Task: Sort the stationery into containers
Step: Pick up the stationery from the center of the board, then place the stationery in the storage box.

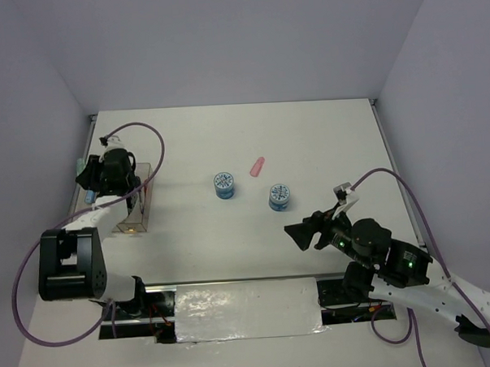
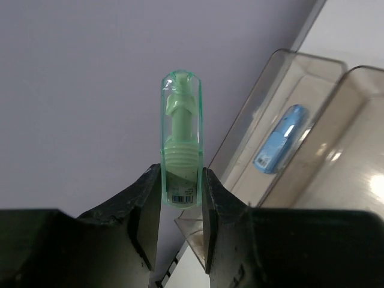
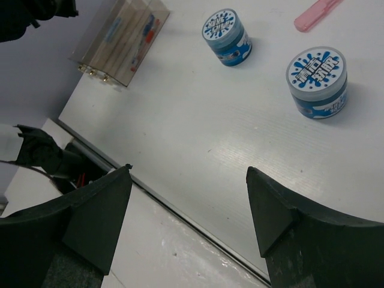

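Observation:
The bin holding the light-blue bar (image 2: 279, 141) is below my left gripper, so the gripper should go down toward it next and let go of the green oblong bar (image 2: 181, 132) there.
My left gripper (image 2: 181, 180) is shut on a green oblong bar (image 2: 181, 132), held upright beside the clear amber-tinted containers (image 2: 336, 102). A light-blue bar (image 2: 279, 139) lies in one bin. From above, the left gripper (image 1: 85, 174) is over the left end of the containers (image 1: 140, 203). Two blue tubs (image 1: 225, 184) (image 1: 280, 196) and a pink bar (image 1: 258, 166) lie mid-table. My right gripper (image 1: 304, 232) is open and empty, near the table's front edge. The right wrist view shows its gripper (image 3: 189, 174), both tubs (image 3: 227, 28) (image 3: 317, 73), the pink bar (image 3: 317, 13) and pens in the containers (image 3: 120, 42).
Grey walls close the table on the left, back and right. The left wall is close behind the left gripper. A metal rail (image 1: 233, 281) and foil-covered strip (image 1: 246, 309) run along the table's front edge between the arm bases.

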Motion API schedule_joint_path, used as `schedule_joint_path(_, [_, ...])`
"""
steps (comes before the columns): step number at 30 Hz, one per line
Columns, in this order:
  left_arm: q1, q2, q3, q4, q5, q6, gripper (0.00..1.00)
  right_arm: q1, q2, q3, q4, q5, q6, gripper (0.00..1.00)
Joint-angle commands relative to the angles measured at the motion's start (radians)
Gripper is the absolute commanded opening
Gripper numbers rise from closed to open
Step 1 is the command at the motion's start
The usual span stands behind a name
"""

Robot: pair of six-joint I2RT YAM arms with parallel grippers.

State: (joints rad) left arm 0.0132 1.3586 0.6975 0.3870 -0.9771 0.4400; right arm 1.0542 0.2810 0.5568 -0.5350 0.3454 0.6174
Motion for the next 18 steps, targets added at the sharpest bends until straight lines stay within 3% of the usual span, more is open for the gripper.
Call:
schedule_joint_path(1, [0.062,0.048,0.031,0.122,-0.051,0.025,0.00,0.004,-0.028,-0.011,0.044,-0.054,-0.007,0.84])
schedule_joint_path(6, [0.110,0.160,0.065,0.090,-0.122,-0.059,0.00,0.006,-0.075,-0.050,0.055,-0.077,0.007,0.84])
schedule_joint_path(10, [0.123,0.226,0.095,-0.006,-0.061,-0.151,0.00,0.004,-0.060,-0.057,0.070,-0.091,0.004,0.84])
schedule_joint_path(12, [0.128,0.258,0.102,-0.026,-0.046,-0.178,0.05,0.006,-0.048,-0.049,0.079,-0.092,-0.004,0.88])
schedule_joint_path(14, [0.131,0.269,0.117,-0.066,-0.026,-0.222,0.19,0.006,-0.030,-0.037,0.086,-0.098,-0.010,0.91])
schedule_joint_path(16, [0.134,0.278,0.129,-0.121,0.029,-0.241,0.21,0.006,-0.019,-0.021,0.095,-0.102,-0.016,0.93])
schedule_joint_path(18, [0.134,0.286,0.129,-0.129,0.034,-0.259,0.68,0.006,-0.002,-0.012,0.101,-0.100,-0.019,0.95])
